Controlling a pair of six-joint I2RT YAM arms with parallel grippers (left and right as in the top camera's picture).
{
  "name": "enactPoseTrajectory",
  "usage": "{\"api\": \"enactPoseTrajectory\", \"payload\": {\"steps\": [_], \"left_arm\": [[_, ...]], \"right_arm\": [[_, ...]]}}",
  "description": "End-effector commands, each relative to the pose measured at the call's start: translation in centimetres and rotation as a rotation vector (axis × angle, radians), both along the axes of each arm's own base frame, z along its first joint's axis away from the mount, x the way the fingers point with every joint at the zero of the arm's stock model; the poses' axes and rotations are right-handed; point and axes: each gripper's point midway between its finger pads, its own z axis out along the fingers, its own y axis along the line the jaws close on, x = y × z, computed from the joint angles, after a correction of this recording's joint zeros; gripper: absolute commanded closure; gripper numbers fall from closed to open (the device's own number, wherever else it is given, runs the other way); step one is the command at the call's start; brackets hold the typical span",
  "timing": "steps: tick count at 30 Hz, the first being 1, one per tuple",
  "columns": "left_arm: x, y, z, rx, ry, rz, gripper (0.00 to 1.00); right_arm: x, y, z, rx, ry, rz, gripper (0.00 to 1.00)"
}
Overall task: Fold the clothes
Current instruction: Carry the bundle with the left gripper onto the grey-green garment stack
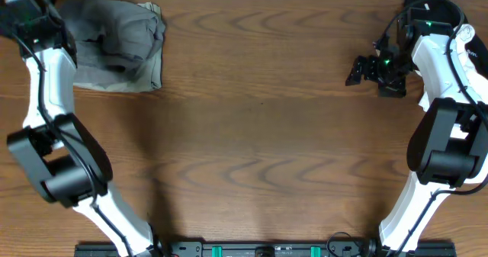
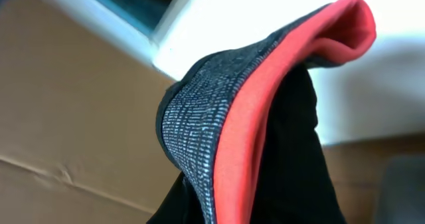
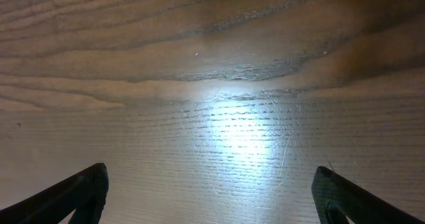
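Note:
The black trousers still hang beside the folded grey garment [image 1: 120, 45] [image 2: 402, 192], so my left gripper needs to swing down and to the right in the overhead view next, over that pile.
The left wrist view is filled by black trousers [image 2: 292, 157] with a grey knit waistband [image 2: 199, 131] lined red-orange [image 2: 265, 104]. They hang from my left gripper, which is shut on them, and the cloth hides its fingers. In the overhead view the left arm [image 1: 34, 28] reaches to the table's back left corner, and part of the trousers shows there, beside the gripper. My right gripper [image 1: 358, 70] hovers low over bare wood at the back right. It is open [image 3: 209, 197], its two dark fingertips [image 3: 86, 191] wide apart with nothing between them.
A folded grey garment [image 1: 114, 43] lies at the back left of the wooden table [image 1: 252, 150], right beside the left arm. Behind the trousers in the left wrist view are brown cardboard [image 2: 73, 117] and a white ledge [image 2: 99, 18].

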Motion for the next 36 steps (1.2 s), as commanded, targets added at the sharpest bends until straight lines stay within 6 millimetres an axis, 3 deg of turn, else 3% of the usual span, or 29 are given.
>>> {"api": "enactPoseTrajectory", "payload": {"steps": [1, 7, 11, 19, 26, 27, 29, 30, 32, 34, 36], "left_arm": [[0.6, 0.6, 0.0, 0.03, -0.023, -0.003, 0.94], [1.2, 0.9, -2.0, 0.017, 0.005, -0.012, 0.94], [2.1, -1.2, -3.6, -0.028, 0.055, -0.095, 0.94], [4.2, -9.6, -9.7, -0.297, 0.177, -0.303, 0.94], [5.7, -16.3, -12.7, -0.475, 0.188, -0.373, 0.92], [5.8, -17.3, -13.2, -0.489, 0.201, -0.383, 0.87], [5.7, -19.1, -13.9, -0.501, 0.238, -0.401, 0.58], [5.5, -19.9, -14.4, -0.507, 0.262, -0.409, 0.34], [5.2, -21.2, -15.2, -0.515, 0.299, -0.419, 0.12], [4.9, -21.6, -15.8, -0.521, 0.328, -0.411, 0.01], [4.8, -21.3, -15.9, -0.538, 0.322, -0.38, 0.02]], "right_arm": [[0.6, 0.1, 1.5, -0.011, -0.047, 0.017, 0.05], [0.6, 0.1, 1.5, -0.011, -0.049, 0.017, 0.05], [0.6, 0.2, 1.5, -0.011, -0.05, 0.021, 0.05], [0.8, 1.3, 1.5, -0.01, -0.056, 0.047, 0.05], [0.9, 2.3, 1.5, -0.01, -0.063, 0.069, 0.05], [0.9, 2.4, 1.5, -0.01, -0.063, 0.072, 0.04], [0.9, 2.6, 1.5, -0.01, -0.063, 0.077, 0.04], [0.9, 2.7, 1.5, -0.01, -0.063, 0.079, 0.04], [0.9, 2.7, 1.5, -0.01, -0.063, 0.081, 0.04], [0.9, 2.8, 1.5, -0.01, -0.064, 0.082, 0.04], [0.9, 2.8, 1.5, -0.011, -0.065, 0.082, 0.04]]}}
